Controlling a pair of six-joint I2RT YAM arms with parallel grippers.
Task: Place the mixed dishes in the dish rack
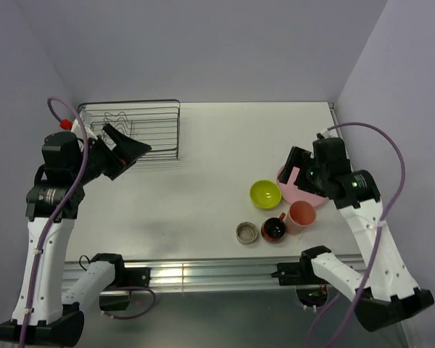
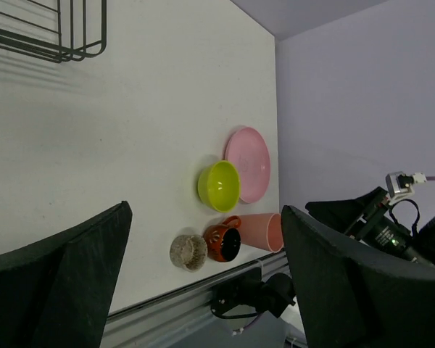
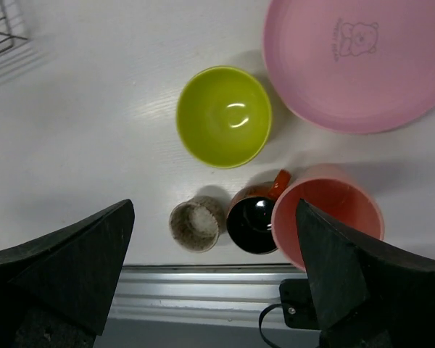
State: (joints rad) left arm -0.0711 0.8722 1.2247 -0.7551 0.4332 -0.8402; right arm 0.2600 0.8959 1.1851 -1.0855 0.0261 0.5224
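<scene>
My right gripper moves down and across onto the bowl's rim beside the plate next. The bowl sits below the gripper and to its left in the top view.
The mixed dishes sit together on the table's near right. They are a lime-green bowl (image 1: 264, 193), a pink plate (image 1: 290, 193), a salmon-pink cup (image 1: 301, 216), an orange-red mug (image 1: 274, 229) and a beige-grey cup (image 1: 246, 233). The dark wire dish rack (image 1: 130, 129) stands at the far left with nothing in it. My left gripper (image 1: 130, 148) hovers open just in front of the rack. My right gripper (image 1: 301, 172) hangs open above the plate's edge, holding nothing. The right wrist view looks down on the bowl (image 3: 223, 116), plate (image 3: 355, 61), cup (image 3: 326, 214), mug (image 3: 254, 221) and beige-grey cup (image 3: 196, 225).
A metal rail (image 1: 203, 272) runs along the table's near edge, close to the cups. Lilac walls close the table in at the back and on both sides. White tabletop (image 1: 196, 181) lies between the rack and the dishes.
</scene>
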